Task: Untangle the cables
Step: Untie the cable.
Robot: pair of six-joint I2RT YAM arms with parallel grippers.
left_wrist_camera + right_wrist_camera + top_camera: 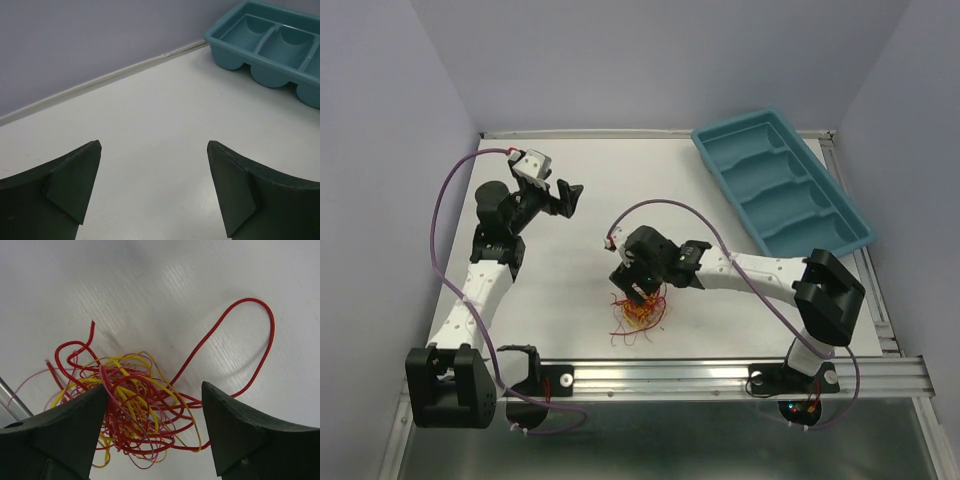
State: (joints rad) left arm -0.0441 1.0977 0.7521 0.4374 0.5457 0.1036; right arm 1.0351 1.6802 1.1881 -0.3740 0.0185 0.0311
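I need to move my left gripper to the right in the top view and lower it to close on the tangle's red pieces of cable. Only bare table is between its open fingers.
The cables (638,312) (135,405) are a small tangle of thin red, yellow and pink strands lying on the white table near its front edge. One long red loop (250,340) arcs out of the tangle toward the back. My right gripper (642,292) (155,410) hangs low over the tangle, open, its two dark fingers straddling the heap; no strand is pinched between them. My left gripper (560,196) (154,170) is raised at the back left, far from the cables, open with only bare table between its fingers.
A teal compartment tray (782,182) (272,42) sits at the back right corner. A metal rail (720,375) runs along the front edge just below the tangle. Grey walls enclose the table on three sides.
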